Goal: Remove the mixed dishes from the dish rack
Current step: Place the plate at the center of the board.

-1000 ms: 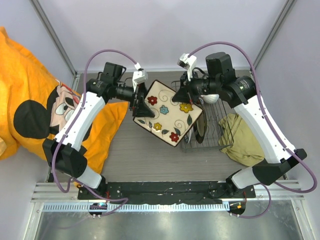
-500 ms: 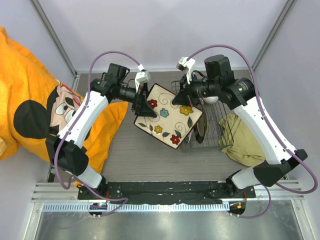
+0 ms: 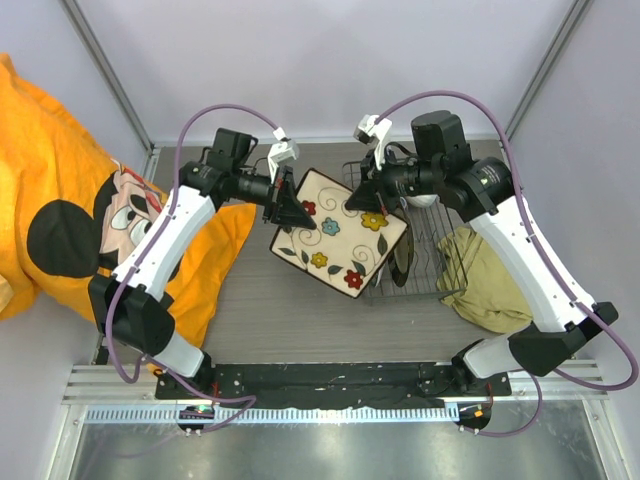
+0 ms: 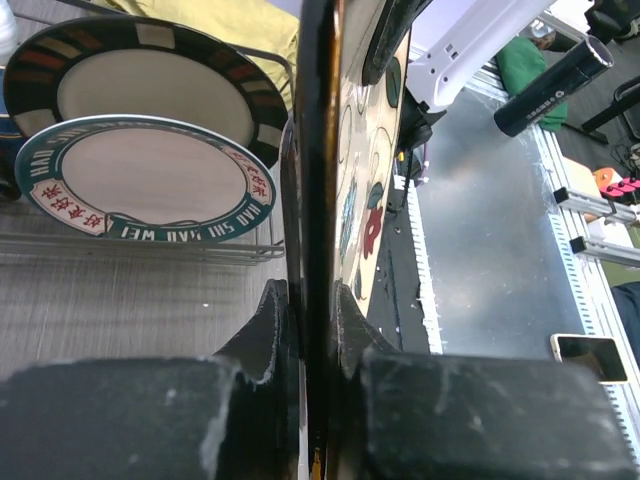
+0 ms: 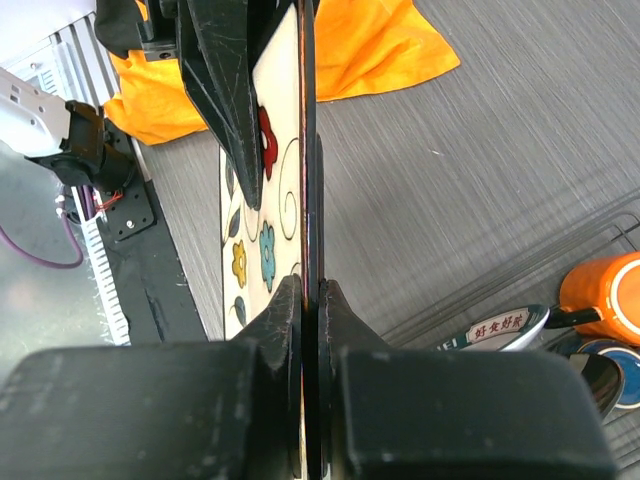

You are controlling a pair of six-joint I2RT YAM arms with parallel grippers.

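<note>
The plate goes outward and toward the orange cloth in my left gripper next, then down and free on the far tabletop [image 3: 301,173] beside that cloth, which lies bare.
The square cream plate with flower swirls [image 3: 340,238] hangs tilted over the table, just left of the dish rack [image 3: 428,262]. My left gripper [image 3: 289,210] is shut on its left edge, and my right gripper [image 3: 366,194] is shut on its upper right edge. Both wrist views show the plate edge-on [image 4: 318,150] [image 5: 308,150] between the pads. In the rack stand the round dark-rimmed plate [image 4: 150,85] and a green-rimmed plate [image 4: 145,190]. The orange mug [image 5: 605,292] and the small dark-blue cup [image 5: 612,362] sit in the rack. Part of the white bowl [image 3: 421,198] shows under my right arm.
An olive cloth [image 3: 487,272] lies bunched right of the rack. An orange Mickey Mouse cloth [image 3: 80,215] covers the table's left side and spills past its edge. Grey wall panels close in the back and both sides.
My left gripper was open around the plate's left edge and has shut on it. The plate and both arms have shifted only slightly.
</note>
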